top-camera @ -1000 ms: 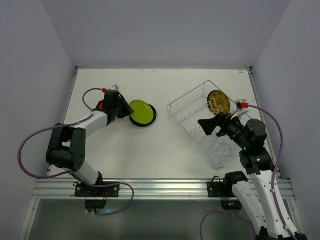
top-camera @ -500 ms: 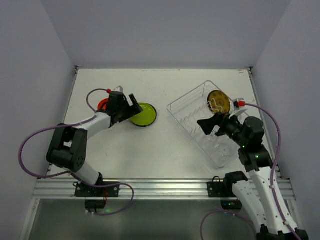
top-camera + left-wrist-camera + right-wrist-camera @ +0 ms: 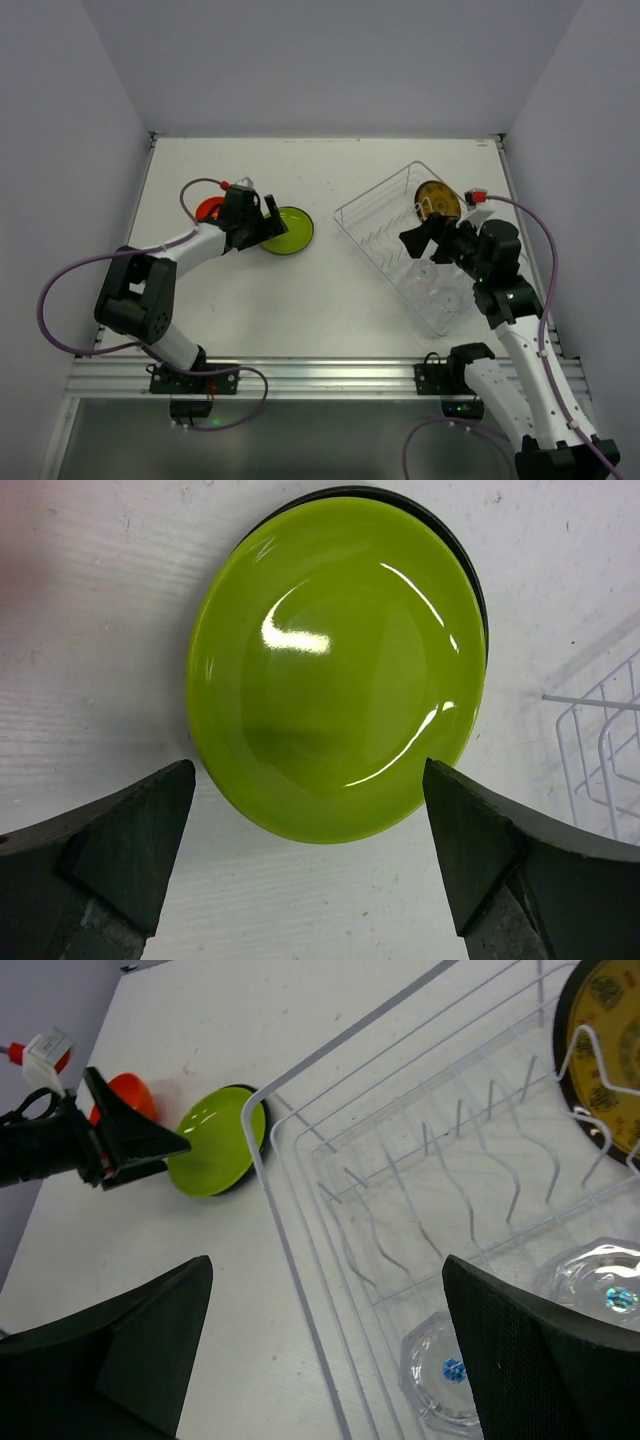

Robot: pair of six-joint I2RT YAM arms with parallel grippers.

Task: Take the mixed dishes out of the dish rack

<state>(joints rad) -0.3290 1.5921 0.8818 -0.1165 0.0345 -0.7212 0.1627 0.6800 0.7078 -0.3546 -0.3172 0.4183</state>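
The olive-yellow patterned plate is farther out and lower, so the robot's right gripper will next move outward to it, then down over its upper rim (image 3: 454, 191), clear of the wires.
The lime-green plate (image 3: 288, 228) (image 3: 335, 665) lies on top of the black plate (image 3: 455, 545) on the table's left half. My left gripper (image 3: 264, 214) (image 3: 308, 775) is open just short of its near rim and holds nothing. The orange bowl (image 3: 209, 209) (image 3: 126, 1094) sits behind that gripper. The dish rack (image 3: 352, 214) (image 3: 263, 1165) stands on the right. It holds the olive-yellow patterned plate (image 3: 438, 200) (image 3: 610, 1050) upright in the wire holder, and clear cups (image 3: 426, 284) (image 3: 447, 1368). My right gripper (image 3: 422, 238) (image 3: 328, 1265) hovers open over the rack's left rim.
Grey walls close in the table on the left, right and back. An aluminium rail (image 3: 320, 375) runs along the near edge. Purple cables (image 3: 60, 300) loop off both arms. The white tabletop (image 3: 300, 290) lies bare between the plates and the rack.
My left gripper has opened and let go of the lime-green plate, which now rests on the black one. The right gripper has moved a little farther back over the rack.
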